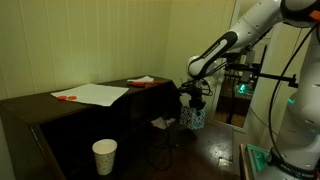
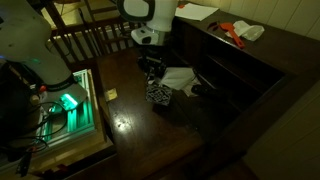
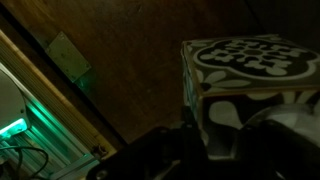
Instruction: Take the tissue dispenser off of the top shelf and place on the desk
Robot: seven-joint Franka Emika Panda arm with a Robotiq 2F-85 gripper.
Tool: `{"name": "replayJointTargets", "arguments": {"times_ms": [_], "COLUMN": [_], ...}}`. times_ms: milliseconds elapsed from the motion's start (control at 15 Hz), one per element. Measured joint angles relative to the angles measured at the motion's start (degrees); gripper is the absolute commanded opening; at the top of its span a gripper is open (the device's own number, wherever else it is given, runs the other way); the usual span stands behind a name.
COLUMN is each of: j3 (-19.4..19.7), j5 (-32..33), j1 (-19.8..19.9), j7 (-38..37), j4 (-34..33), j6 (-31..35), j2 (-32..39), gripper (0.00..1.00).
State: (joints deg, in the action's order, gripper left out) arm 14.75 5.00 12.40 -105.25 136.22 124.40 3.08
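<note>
My gripper will next lower the tissue dispenser onto the open desk in front of the shelf and then open, because there is bare surface under the box.
The tissue dispenser [image 1: 193, 117], a small cube box with a dark blue-and-white pattern, sits low over the glossy desk [image 1: 222, 152], in front of the top shelf [image 1: 40, 104]. It also shows in an exterior view [image 2: 157, 93], with white tissue beside it, and in the wrist view [image 3: 245, 62]. My gripper [image 1: 194, 97] reaches down onto it from above [image 2: 152, 70]. In the wrist view my dark fingers [image 3: 215, 150] sit at the box, nearly shut on a thin part of it. The box is held clear of the desk [image 2: 150, 140].
A white paper cup [image 1: 104, 155] stands on the desk near the front. On the top shelf lie a white sheet [image 1: 95, 93] and orange-red items [image 2: 233, 32]. A green-lit device [image 2: 68, 101] sits beyond the desk edge, with wooden rails behind.
</note>
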Motion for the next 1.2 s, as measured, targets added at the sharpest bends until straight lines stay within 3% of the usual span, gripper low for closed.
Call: {"name": "replayJointTargets", "arguments": {"times_ms": [67, 133, 267, 867, 1200], "j3": [0.67, 1.16, 1.53, 1.51, 0.95], "j5": [0.0, -0.01, -0.32, -0.36, -0.62], "j1": [0.55, 0.91, 1.08, 0.84, 0.86], "j7": [-0.22, -0.41, -0.82, -3.0, -3.45], "j4": [0.68, 1.21, 1.94, 2.22, 2.7], "j6": [0.2, 0.49, 1.16, 2.3, 0.31], "j2": [0.3, 0.64, 1.45, -0.44, -6.54], "gripper": [0.01, 0.3, 0.36, 0.98, 1.0]}}
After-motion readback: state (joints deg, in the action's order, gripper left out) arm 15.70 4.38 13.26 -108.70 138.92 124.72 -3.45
